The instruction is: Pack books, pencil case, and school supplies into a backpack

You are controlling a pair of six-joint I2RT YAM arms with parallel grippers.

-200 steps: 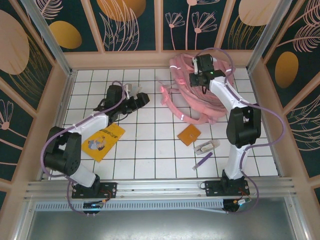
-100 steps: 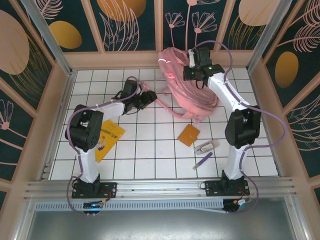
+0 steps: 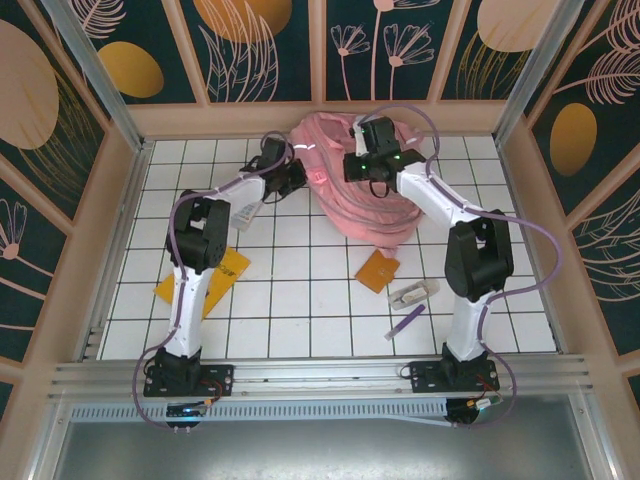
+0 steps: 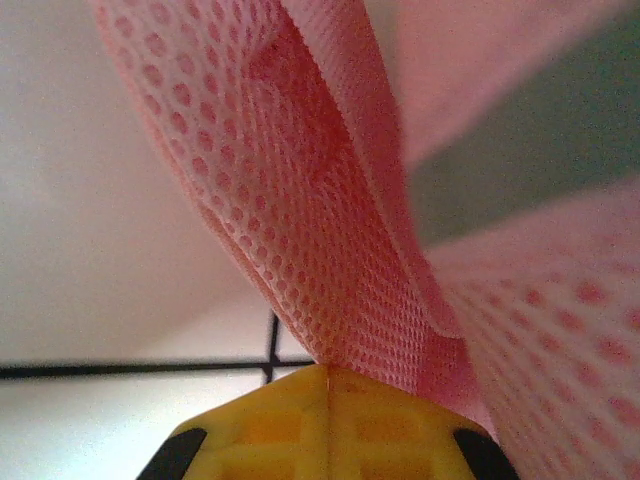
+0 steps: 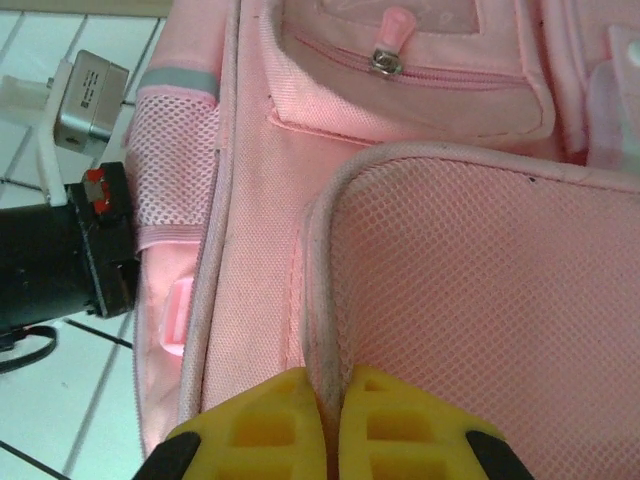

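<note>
The right gripper releases the bunched backpack's piped rim next and then will move away from the mesh side pocket (image 3: 309, 164) of the backpack.
The pink backpack (image 3: 360, 195) lies bunched at the back middle of the table. My left gripper (image 3: 291, 173) is at its left edge, shut on nothing, with pink mesh fabric (image 4: 330, 230) just behind the fingertips (image 4: 250, 425). My right gripper (image 3: 357, 163) is on top of the backpack (image 5: 260, 230), shut on the piped rim of a mesh panel (image 5: 470, 290). The yellow-orange booklet (image 3: 228, 268) lies partly under my left arm. On the table lie the small orange square booklet (image 3: 378, 270), a whitish-grey lump (image 3: 413, 294) and a purple pen (image 3: 405, 322). The whitish pencil case (image 3: 245, 213) lies beside my left forearm.
Wooden walls (image 3: 140, 120) close the tiled table at the back and both sides. An aluminium rail (image 3: 320, 375) runs along the near edge by the arm bases. The left wrist's camera block (image 5: 88, 85) sits close beside the backpack's side pocket (image 5: 175, 150).
My left arm moved a little toward the back right, to the left edge of the backpack, and its gripper is shut without holding the mesh. My right gripper drew the backpack leftward, bunching it.
</note>
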